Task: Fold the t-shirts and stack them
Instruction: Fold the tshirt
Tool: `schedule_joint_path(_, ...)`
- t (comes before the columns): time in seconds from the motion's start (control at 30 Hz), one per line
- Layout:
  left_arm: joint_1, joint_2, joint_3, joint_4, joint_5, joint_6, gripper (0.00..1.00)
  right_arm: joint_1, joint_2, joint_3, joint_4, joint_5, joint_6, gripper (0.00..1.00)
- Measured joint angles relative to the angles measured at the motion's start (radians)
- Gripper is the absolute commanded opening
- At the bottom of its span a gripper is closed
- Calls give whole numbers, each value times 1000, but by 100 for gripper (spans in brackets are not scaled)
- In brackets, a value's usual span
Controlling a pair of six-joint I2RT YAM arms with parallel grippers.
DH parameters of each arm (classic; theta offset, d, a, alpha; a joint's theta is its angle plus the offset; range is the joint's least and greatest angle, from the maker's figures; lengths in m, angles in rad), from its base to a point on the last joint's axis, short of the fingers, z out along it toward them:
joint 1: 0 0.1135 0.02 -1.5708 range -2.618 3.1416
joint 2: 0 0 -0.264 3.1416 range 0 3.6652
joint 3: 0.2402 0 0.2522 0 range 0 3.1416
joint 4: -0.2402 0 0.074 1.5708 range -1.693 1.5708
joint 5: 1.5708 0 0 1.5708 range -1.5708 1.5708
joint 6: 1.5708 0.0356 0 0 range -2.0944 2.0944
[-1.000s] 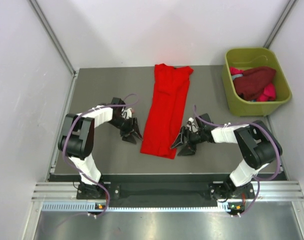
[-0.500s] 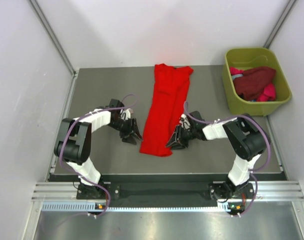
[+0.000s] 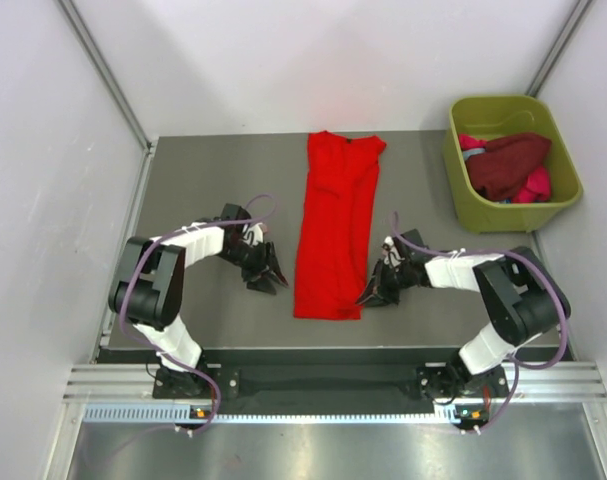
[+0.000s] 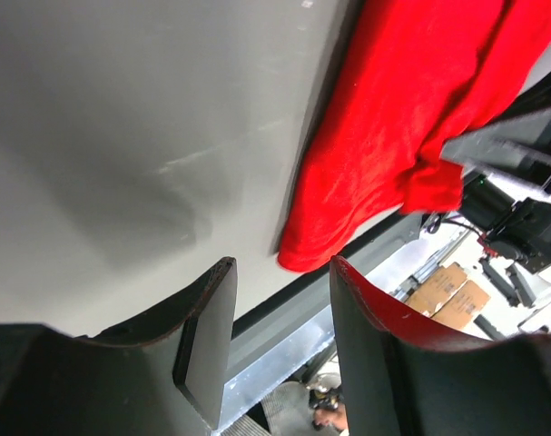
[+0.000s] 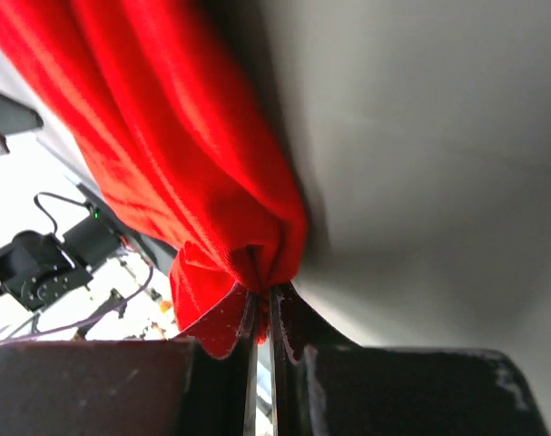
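Observation:
I should move my left gripper across to the right in the top view next, slightly back and down onto the red t-shirt hem's unheld near corner [image 3: 300, 312] [image 4: 300, 256].
A bright red t-shirt [image 3: 335, 225], folded into a long strip, lies down the middle of the table. My right gripper [image 3: 368, 296] is at its near right corner. The right wrist view shows this gripper [image 5: 267, 292] shut on a bunched pinch of the red cloth [image 5: 166, 136]. My left gripper [image 3: 268, 277] sits low just left of the shirt's near end, apart from it. In the left wrist view it [image 4: 280, 304] stands open with nothing between its fingers, and the shirt's near corner [image 4: 384, 154] lies ahead. Dark maroon [image 3: 508, 165] and pink [image 3: 536, 184] t-shirts lie in the tub.
The olive-green tub [image 3: 488, 212] stands at the back right of the table. White walls close in both sides and the back. The table's front edge [image 3: 333, 352] with its metal rail runs just in front of the near end of the shirt.
My right gripper reached onto the shirt's near right corner, shut on it, and drew it to the right. The shirt's near end shifted right. The left gripper barely moved.

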Motion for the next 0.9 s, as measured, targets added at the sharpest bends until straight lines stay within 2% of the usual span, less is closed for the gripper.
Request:
schedule_joint_path(0.23, -70, 2, 26, 14, 5, -12, 51, -161, -24, 11, -105, 4, -113, 0)
schedule_joint_path(0.33, -89, 2, 34, 28, 8, -22, 52, -192, -32, 12, -121, 5, -144, 23)
schedule_joint_path(0.37, -95, 2, 33, 32, 9, -29, 53, -192, -37, 12, -124, 1, -148, 37)
schedule_joint_path(0.47, -111, 2, 22, 62, 15, -55, 54, -188, -72, 14, -131, -16, -163, 63)
schedule_joint_path(0.63, -165, 2, -8, 111, 26, -106, 54, -181, -114, 18, -165, -13, -193, 66)
schedule_joint_path(0.77, -208, 19, -10, 147, 28, -140, 54, -179, -118, 16, -179, -10, -199, 65)
schedule_joint_path(0.9, -244, 100, 0, 178, 42, -179, 52, -179, -117, 9, -172, -14, -196, 63)
